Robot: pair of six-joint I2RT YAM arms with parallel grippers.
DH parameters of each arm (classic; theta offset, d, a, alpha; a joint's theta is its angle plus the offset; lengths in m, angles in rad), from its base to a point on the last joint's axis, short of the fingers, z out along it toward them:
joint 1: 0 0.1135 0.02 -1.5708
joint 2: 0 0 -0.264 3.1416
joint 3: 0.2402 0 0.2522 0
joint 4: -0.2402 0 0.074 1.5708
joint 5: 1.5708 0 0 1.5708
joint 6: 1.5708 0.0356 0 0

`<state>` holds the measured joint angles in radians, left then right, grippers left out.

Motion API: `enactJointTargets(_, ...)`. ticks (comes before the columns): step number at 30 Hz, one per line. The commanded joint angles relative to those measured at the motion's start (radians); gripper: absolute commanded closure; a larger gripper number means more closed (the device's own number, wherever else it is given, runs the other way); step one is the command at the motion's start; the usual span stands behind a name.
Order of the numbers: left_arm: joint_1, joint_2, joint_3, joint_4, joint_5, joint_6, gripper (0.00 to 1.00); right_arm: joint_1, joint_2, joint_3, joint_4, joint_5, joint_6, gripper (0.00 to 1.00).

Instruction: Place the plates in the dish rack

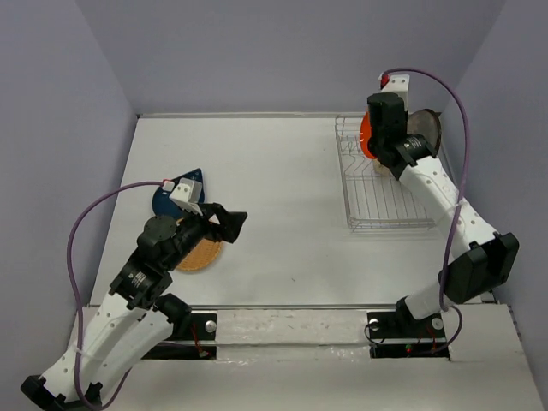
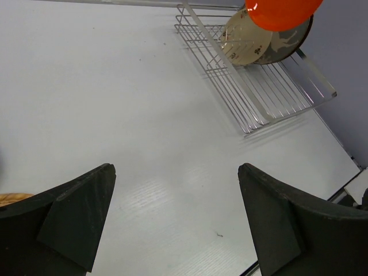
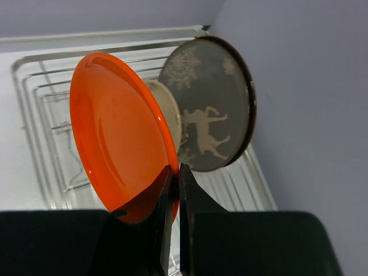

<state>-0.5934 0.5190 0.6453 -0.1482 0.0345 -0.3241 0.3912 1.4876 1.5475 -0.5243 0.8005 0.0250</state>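
Next, my right gripper lowers the orange-red plate on edge into the rack (image 3: 79,171) beside the small cream plate, since the wires there stand empty.
My right gripper (image 3: 174,172) is shut on the rim of the orange-red plate (image 3: 115,132) and holds it on edge above the wire dish rack (image 1: 385,184). Behind it the small cream plate (image 3: 169,106) and the grey deer plate (image 3: 213,103) stand upright in the rack; all three also show in the left wrist view, orange-red plate (image 2: 282,11). My left gripper (image 2: 175,221) is open and empty above bare table, next to the tan waffle plate (image 1: 201,254) and the dark blue leaf plate (image 1: 164,199).
The rack's near rows of tines (image 2: 259,98) are free of plates. The grey wall (image 3: 305,86) stands close behind the rack. My left arm (image 1: 128,291) covers part of the tan plate. A white table edge strip (image 1: 282,330) runs along the front.
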Motion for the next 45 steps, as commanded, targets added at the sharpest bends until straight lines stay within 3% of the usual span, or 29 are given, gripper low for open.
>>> enactJointTargets(1, 0.007, -0.013, -0.004, 0.061, 0.062, 0.010, 0.01, -0.075, 0.075, 0.100, 0.018, 0.120, -0.120, 0.93)
enactJointTargets(9, 0.007, -0.030, -0.006, 0.065, 0.088, 0.011, 0.01, -0.153, 0.206, 0.174, 0.023, 0.125, -0.151, 0.93)
enactJointTargets(18, -0.005, -0.031, -0.004, 0.061, 0.082, 0.014, 0.01, -0.153, 0.355, 0.195, 0.038, 0.108, -0.149, 0.93)
enactJointTargets(29, -0.006, -0.022, -0.004, 0.059, 0.068, 0.016, 0.01, -0.163, 0.419, 0.143, 0.104, 0.019, -0.129, 0.93)
enactJointTargets(30, -0.005, -0.020, -0.004, 0.059, 0.065, 0.014, 0.01, -0.172, 0.416, 0.145, 0.104, 0.013, -0.123, 0.92)
enactJointTargets(31, -0.003, -0.019, -0.004, 0.058, 0.062, 0.016, 0.01, -0.172, 0.413, 0.143, 0.104, 0.006, -0.111, 0.78)
enactJointTargets(33, 0.000, -0.017, -0.004, 0.058, 0.058, 0.013, 0.01, -0.172, 0.392, 0.137, 0.104, 0.002, -0.102, 0.60)
enactJointTargets(34, 0.001, -0.016, -0.004, 0.059, 0.058, 0.013, 0.01, -0.172, 0.379, 0.134, 0.103, -0.003, -0.100, 0.43)
enactJointTargets(35, 0.006, -0.016, -0.004, 0.061, 0.056, 0.011, 0.01, -0.172, 0.366, 0.131, 0.098, -0.024, -0.097, 0.39)
enactJointTargets(40, 0.032, -0.045, -0.003, 0.065, 0.002, 0.003, 0.01, -0.172, 0.210, 0.074, 0.058, -0.190, 0.063, 0.34)
enactJointTargets(42, 0.050, -0.054, -0.003, 0.070, -0.013, 0.000, 0.01, -0.149, 0.151, 0.002, 0.060, -0.352, 0.127, 0.34)
enactJointTargets(45, 0.073, -0.053, 0.004, 0.079, -0.024, -0.006, 0.01, -0.028, 0.059, -0.125, 0.139, -0.501, 0.222, 0.36)
